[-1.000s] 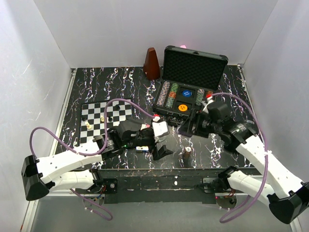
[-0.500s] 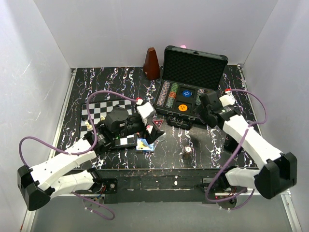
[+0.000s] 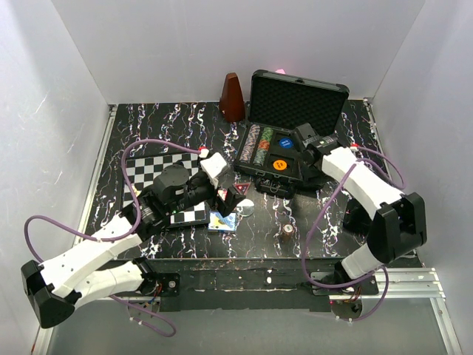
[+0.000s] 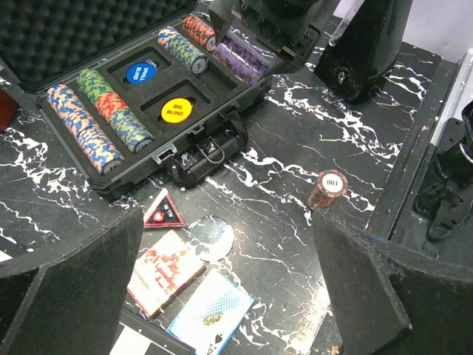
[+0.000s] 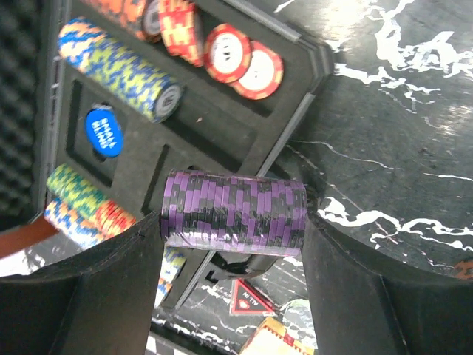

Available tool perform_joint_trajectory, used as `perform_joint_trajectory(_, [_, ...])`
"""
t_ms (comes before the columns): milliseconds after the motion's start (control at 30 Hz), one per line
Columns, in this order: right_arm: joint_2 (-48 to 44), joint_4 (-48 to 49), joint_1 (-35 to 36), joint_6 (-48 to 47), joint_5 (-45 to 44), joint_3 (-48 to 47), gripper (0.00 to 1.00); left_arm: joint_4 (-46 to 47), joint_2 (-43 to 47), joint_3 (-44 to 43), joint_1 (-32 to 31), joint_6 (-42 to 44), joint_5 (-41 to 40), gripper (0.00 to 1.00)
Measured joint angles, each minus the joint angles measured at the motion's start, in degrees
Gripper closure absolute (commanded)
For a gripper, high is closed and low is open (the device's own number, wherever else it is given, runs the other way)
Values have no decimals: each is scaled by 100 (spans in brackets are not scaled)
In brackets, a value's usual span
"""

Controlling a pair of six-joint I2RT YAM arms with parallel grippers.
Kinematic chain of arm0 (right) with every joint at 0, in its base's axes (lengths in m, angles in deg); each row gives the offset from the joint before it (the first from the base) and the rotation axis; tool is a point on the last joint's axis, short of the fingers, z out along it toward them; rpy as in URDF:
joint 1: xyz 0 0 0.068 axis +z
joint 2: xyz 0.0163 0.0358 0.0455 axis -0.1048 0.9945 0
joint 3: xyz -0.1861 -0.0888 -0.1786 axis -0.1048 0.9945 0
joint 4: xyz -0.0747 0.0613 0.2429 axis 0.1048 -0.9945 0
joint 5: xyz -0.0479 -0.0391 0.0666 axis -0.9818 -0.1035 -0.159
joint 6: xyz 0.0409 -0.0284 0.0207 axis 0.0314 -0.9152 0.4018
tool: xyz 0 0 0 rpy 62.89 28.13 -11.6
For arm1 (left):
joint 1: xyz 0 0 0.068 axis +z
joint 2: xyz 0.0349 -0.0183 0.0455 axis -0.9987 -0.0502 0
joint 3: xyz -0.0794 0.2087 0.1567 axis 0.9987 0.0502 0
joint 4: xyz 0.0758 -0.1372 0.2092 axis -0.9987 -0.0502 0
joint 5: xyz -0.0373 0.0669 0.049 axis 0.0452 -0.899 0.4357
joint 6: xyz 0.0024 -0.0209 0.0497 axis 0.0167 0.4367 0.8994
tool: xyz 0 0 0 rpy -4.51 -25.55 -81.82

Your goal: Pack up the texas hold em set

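The empty end [image 5: 213, 140] of the blue-and-yellow row's slot is lower and further outward than my right gripper, so my right gripper needs to turn next, move outward, go down and let go of the purple chips there.
The texas hold em set's black case [image 3: 275, 177] lies open with its foam-lined lid [image 3: 298, 102] upright. Rows of striped chips [image 4: 96, 122] fill its slots, beside a blue button [image 4: 139, 72] and a yellow button [image 4: 175, 111]. My right gripper [image 5: 233, 222] is shut on a roll of purple chips [image 5: 233, 211], held sideways over the case's right end [image 3: 304, 151]. My left gripper [image 4: 222, 296] hangs open above a red card box [image 4: 164, 270] and a blue card box [image 4: 211, 310] on the table, holding nothing.
A red-and-black triangle [image 4: 162, 213] and a pale round disc [image 4: 211, 237] lie before the case. A short brown chip stack [image 3: 286, 234] stands near the front edge. The chessboard [image 3: 151, 166] is on the left, the brown metronome [image 3: 232, 96] at the back.
My right arm has swung from the table's front up to the case with the purple chips. My left arm has drawn back leftward, uncovering the card boxes.
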Motion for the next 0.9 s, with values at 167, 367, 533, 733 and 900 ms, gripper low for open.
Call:
perform_joint_trajectory(167, [560,-577,-9,619,-2,-332,99,-7,151,0,26,0,-42,2])
perform_joint_trajectory(367, [1110,-922,-22,813,-72,-761,99,-13,181,0,31,2,-61,2])
perform_joint_trajectory(533, [1147,-1051,-70,876,-96,-800,99,-11,195,-2,33,4,-103,2])
perform_joint_trajectory(733, [1316,-999,-201,916,-31,-896,99,-11,197,-2,33,4,-138,2])
perform_joint_trajectory(900, [1526,-957,-258,918,103,-911,99,-11,195,-2,33,7,-149,2])
